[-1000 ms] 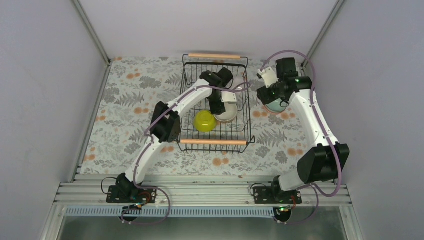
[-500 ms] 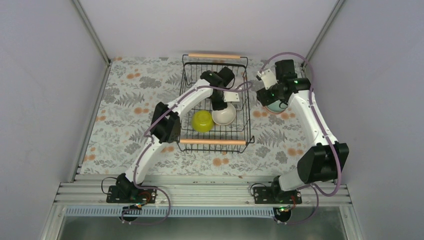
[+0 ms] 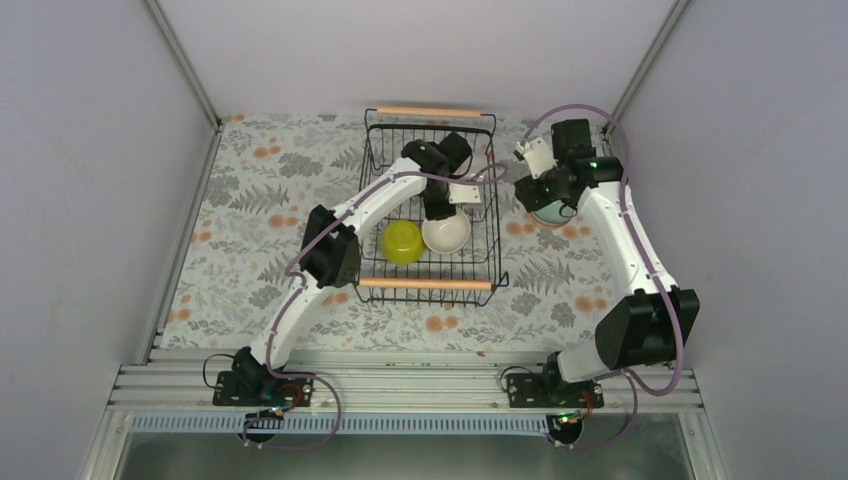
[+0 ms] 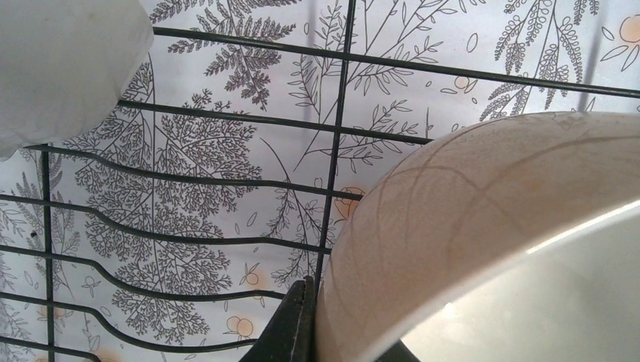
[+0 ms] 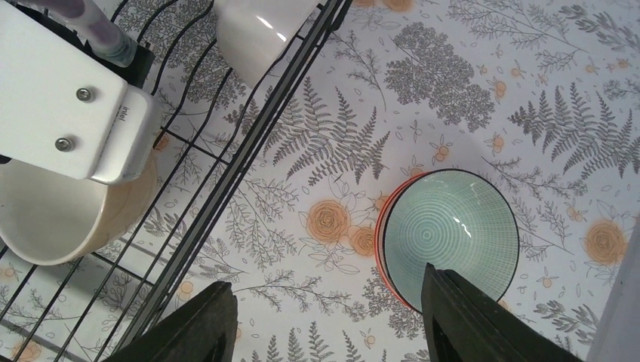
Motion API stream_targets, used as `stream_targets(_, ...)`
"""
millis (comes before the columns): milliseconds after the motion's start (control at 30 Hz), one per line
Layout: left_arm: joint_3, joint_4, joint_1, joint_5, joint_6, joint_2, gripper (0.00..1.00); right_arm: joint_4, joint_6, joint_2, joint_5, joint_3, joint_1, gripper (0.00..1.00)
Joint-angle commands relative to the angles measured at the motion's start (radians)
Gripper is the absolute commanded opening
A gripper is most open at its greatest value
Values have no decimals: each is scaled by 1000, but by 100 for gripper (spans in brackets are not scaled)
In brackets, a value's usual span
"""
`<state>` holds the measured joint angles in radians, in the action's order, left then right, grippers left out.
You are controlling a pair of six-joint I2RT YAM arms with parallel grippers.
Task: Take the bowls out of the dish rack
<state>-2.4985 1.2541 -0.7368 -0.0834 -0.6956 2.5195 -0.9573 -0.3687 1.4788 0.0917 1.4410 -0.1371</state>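
Observation:
Next, my left gripper lifts the cream bowl to the left in the top view, lowers, and lets go on the cloth beside the rack, because that cloth is empty.
The black wire dish rack point(image 3: 427, 284) stands mid-table. Inside it lie a yellow-green bowl point(image 3: 402, 241) and, right of it, a cream bowl point(image 3: 448, 235). My left gripper point(image 3: 437, 208) reaches down into the rack and is shut on the cream bowl's point(image 4: 490, 219) rim, one black finger point(image 4: 298, 324) pressed against its outer wall. A white bowl point(image 5: 260, 26) sits deeper in the rack. On the cloth right of the rack rests a teal bowl with a red outside point(image 5: 451, 237). Above its left edge my right gripper point(image 5: 324, 324) hangs open, holding nothing.
A floral cloth point(image 3: 260, 190) covers the table. Grey walls close in on the left, back and right. The rack's right wire wall point(image 5: 249, 143) runs between the two grippers. The arms' mounting rail point(image 3: 400, 385) lines the near edge.
My left gripper's jaws have closed on the cream bowl's rim, and the bowl has turned its opening more upward. The yellow-green bowl shifted slightly left. The right arm barely moved.

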Motion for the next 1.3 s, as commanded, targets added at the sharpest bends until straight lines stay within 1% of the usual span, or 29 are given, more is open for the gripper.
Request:
stream_targets(0, -65, 30, -6, 35, -15, -19, 2, 14, 16, -46, -30, 12, -7, 60)
stream_targets(100, -106, 39, -6, 51, -13, -34, 2, 9, 19, -58, -37, 19, -7, 60)
stream_targets(333, -103, 17, -7, 111, -13, -138, 2, 4, 22, -101, -52, -5, -7, 61)
stream_targets(467, -103, -5, -7, 220, -10, -199, 2, 8, 22, -110, -60, -25, -8, 61)
stream_targets(567, -110, -35, -2, 277, -4, -251, 3, 17, 24, -121, -51, -49, -7, 61)
stream_targets(700, -79, -61, 5, 350, -17, -325, 2, 29, 25, -128, -44, -78, -8, 62)
stream_targets(933, -76, -4, 68, 442, -2, -420, 2, 43, 25, -148, -33, -114, -8, 62)
stream_targets(1000, -38, -1, 96, 443, 8, -484, 2, 45, 24, -157, -29, -125, -7, 62)
stream_targets(1167, 184, -69, 201, 430, -1, -688, 2, 50, 22, -175, -30, -139, -7, 61)
stream_targets(1267, 294, -83, 274, 376, -4, -771, 2, 56, 17, -186, -10, -125, -8, 62)
